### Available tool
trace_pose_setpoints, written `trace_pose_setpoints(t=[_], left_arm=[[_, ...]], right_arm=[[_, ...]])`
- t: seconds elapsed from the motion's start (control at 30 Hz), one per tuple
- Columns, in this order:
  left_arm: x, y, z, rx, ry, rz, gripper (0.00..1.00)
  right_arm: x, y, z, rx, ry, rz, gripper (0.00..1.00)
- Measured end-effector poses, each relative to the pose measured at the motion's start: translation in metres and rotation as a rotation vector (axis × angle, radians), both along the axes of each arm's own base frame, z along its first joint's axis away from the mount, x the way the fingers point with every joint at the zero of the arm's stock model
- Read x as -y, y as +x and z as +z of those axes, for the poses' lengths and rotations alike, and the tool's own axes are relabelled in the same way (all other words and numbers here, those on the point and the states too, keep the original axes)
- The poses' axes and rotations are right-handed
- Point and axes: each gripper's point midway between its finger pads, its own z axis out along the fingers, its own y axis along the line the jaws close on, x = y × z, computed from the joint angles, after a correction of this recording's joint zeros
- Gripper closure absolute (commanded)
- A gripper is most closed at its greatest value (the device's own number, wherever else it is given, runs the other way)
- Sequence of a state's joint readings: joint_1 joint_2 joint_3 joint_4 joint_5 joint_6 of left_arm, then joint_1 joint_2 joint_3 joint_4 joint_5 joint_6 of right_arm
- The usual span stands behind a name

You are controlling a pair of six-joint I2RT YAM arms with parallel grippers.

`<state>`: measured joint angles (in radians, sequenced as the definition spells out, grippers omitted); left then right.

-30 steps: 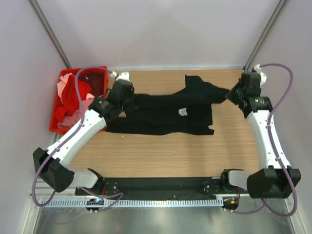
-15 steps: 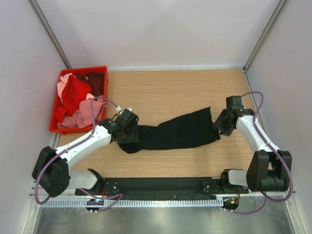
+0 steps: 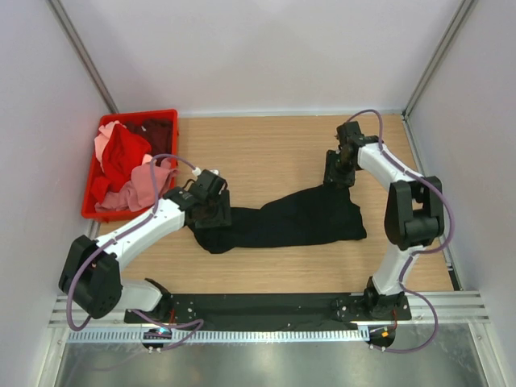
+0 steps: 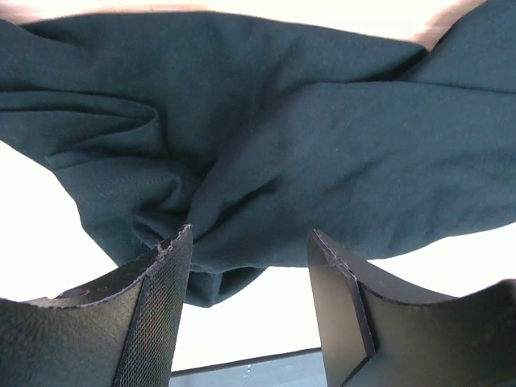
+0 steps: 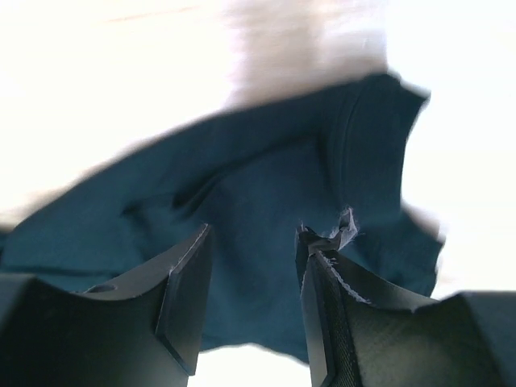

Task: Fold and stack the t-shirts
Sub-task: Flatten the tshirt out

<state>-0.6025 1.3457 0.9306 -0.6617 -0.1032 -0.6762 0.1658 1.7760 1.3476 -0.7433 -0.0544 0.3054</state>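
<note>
My right gripper moves slightly outward next, then down to the shirt's far corner [image 3: 345, 191] [image 5: 392, 100] away from the crate, since that corner lies beyond the open fingers.
A black t-shirt [image 3: 290, 222] lies on the wooden table as a long, rumpled strip running left to right. My left gripper [image 3: 216, 216] hovers just over its left end, jaws open, nothing between the fingers. In the left wrist view the dark cloth [image 4: 282, 145] bunches just beyond the open left gripper [image 4: 250, 250]. My right gripper [image 3: 339, 173] is just over the shirt's back right corner, open and empty. The right wrist view shows the shirt [image 5: 266, 185] lying beyond the open right gripper [image 5: 254, 242]. Red [image 3: 125, 153], pink [image 3: 145, 185] and dark maroon [image 3: 157, 133] t-shirts lie heaped in the crate.
A red plastic crate [image 3: 137, 117] stands at the table's back left corner against the left wall. White walls close in the left, back and right sides. A black rail [image 3: 258, 306] with the arm bases runs along the near edge.
Both grippers pulled the spread black shirt from the back toward the front, gathering it into a strip, then opened and let go. The right arm has since moved to the shirt's back right corner.
</note>
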Motion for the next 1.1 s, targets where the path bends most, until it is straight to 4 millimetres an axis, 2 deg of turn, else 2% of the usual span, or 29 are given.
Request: trace_pose_setpoints(t=[0.17, 0.27, 0.47, 0.73, 0.83, 0.87, 0.97, 1.1], left_arm=[[0.001, -0.002, -0.001, -0.017, -0.017, -0.011, 0.40], [0.001, -0.003, -0.001, -0.019, -0.019, -0.020, 0.40], [0.000, -0.002, -0.002, -0.018, -0.014, -0.029, 0.40], [0.000, -0.003, -0.002, -0.018, -0.013, -0.030, 0.40], [0.000, -0.003, -0.002, -0.018, -0.013, -0.030, 0.40], [0.000, -0.003, -0.002, -0.018, -0.013, -0.030, 0.40], [-0.001, -0.002, -0.002, -0.016, -0.010, -0.028, 0.40], [-0.008, 0.000, -0.002, -0.001, 0.030, -0.015, 0.41]], right_arm=[[0.007, 0.012, -0.025, -0.082, -0.030, 0.027, 0.49], [0.011, 0.015, -0.026, -0.093, -0.042, 0.036, 0.48], [0.014, 0.030, -0.014, -0.049, -0.047, 0.055, 0.49], [0.018, 0.027, -0.039, -0.106, -0.065, 0.101, 0.50], [0.019, 0.026, -0.044, -0.118, -0.067, 0.115, 0.63], [0.019, 0.026, -0.044, -0.118, -0.064, 0.120, 0.73], [0.018, 0.027, -0.043, -0.112, -0.059, 0.127, 0.92], [0.025, 0.028, -0.033, -0.090, -0.098, 0.095, 0.99]])
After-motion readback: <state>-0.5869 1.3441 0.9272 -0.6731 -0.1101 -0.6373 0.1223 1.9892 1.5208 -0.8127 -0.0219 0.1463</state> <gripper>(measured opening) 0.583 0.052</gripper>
